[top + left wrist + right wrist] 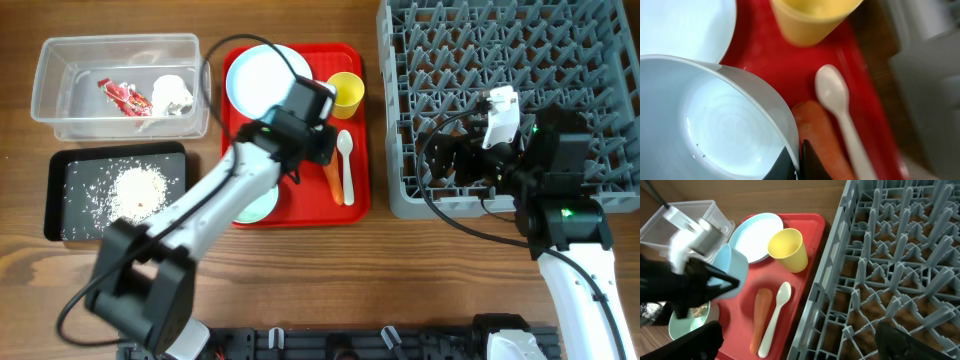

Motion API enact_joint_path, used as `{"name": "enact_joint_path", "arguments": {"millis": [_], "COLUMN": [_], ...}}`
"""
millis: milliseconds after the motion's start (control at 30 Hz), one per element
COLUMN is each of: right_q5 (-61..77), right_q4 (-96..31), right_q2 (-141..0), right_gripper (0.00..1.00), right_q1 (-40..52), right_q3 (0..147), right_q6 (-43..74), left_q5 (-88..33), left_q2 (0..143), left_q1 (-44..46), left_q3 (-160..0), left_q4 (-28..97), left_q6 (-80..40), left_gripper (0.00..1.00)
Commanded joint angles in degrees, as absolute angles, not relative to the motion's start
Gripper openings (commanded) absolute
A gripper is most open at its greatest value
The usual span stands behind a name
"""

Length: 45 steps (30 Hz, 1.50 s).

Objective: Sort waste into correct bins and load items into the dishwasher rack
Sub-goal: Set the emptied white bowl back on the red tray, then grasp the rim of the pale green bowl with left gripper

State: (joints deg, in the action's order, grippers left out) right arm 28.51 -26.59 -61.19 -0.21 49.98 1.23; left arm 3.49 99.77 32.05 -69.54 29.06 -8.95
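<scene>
My left gripper lowers the tilted bowl next until its base sits flat on bare red tray beside the carrot [333,182] below, then releases the bowl's rim.
My left gripper [313,148] [799,161] is shut on the rim of a pale blue bowl [725,125] [732,269] and holds it tilted above the red tray [362,150]. On that tray lie the pale blue plate [260,75], the yellow cup [346,92], the white spoon [346,165] and the orange carrot [333,182]. A second bowl [258,205] [687,322] sits at the tray's front left with brownish bits in it. My right gripper [450,160] [797,341] is open and empty over the grey rack's [500,50] front-left edge.
The clear tub [60,80] at the back left holds the red-and-white wrapper [125,95] and the white tissue [172,92]. The black tray [57,200] in front of it holds rice grains [135,188]. The left arm stretches across the table and the tray.
</scene>
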Motion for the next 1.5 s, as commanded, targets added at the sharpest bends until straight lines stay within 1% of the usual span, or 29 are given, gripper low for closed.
{"name": "enact_joint_path", "arguments": {"millis": [0, 267, 333, 433, 467, 600, 800, 900, 1000, 1033, 1167, 1200, 1467], "right_q5": [29.7, 29.7, 29.7, 29.7, 29.6, 29.7, 29.6, 29.6, 29.6, 29.6, 29.6, 29.6, 29.6], "right_q4": [-26.6, -26.7, -26.7, -26.7, -26.7, -26.9, -27.5, -27.5, -27.5, -27.5, -27.5, -27.4, -27.4], "right_q2": [-61.5, -61.5, -61.5, -61.5, -61.5, -61.5, -61.5, -61.5, -61.5, -61.5, -61.5, -61.5, -61.5], "right_gripper": [1.0, 1.0, 1.0, 1.0, 1.0, 1.0, 1.0, 0.99, 1.0, 1.0, 1.0, 1.0, 1.0], "right_q1": [-0.3, -0.3, -0.3, -0.4, -0.4, -0.3, -0.4, -0.4, -0.4, -0.4, -0.4, -0.4, -0.4], "right_q3": [51.4, 51.4, 51.4, 51.4, 51.4, 51.4, 51.4, 51.4, 51.4, 51.4, 51.4, 51.4, 51.4], "right_q6": [1.8, 2.1, 2.1, 2.1, 2.1, 2.1, 2.1, 2.1, 2.1, 2.1, 1.9, 1.8, 1.9], "left_q5": [12.1, 11.0, 11.0, 11.0, 11.0, 11.0, 10.3, 7.7, 6.9, 6.9, 5.1, 4.6, 2.5], "left_q2": [102.5, 104.3, 104.3, 104.3, 104.3, 104.0, 98.4, 94.4, 93.2, 93.3, 94.5, 94.8, 96.0], "left_q1": [31.7, 30.6, 30.6, 30.6, 30.6, 30.3, 28.9, 29.1, 29.1, 29.1, 29.1, 29.1, 29.1], "left_q3": [-69.5, -69.5, -69.5, -69.5, -69.5, -69.8, -75.6, -76.1, -76.1, -76.1, -73.2, -71.6, -61.1], "left_q4": [30.0, 31.6, 31.9, 31.9, 31.9, 32.6, 44.6, 48.9, 53.9, 55.2, 57.5, 56.9, 47.8], "left_q6": [-10.9, -11.2, -11.2, -11.2, -11.2, -13.7, -19.0, -18.9, -18.9, -18.9, -19.0, -19.0, -20.2], "left_gripper": [0.04, 0.05, 0.25, 0.42, 0.45, 0.47, 0.52, 0.59, 0.71, 0.73, 0.7, 0.68, 0.68]}}
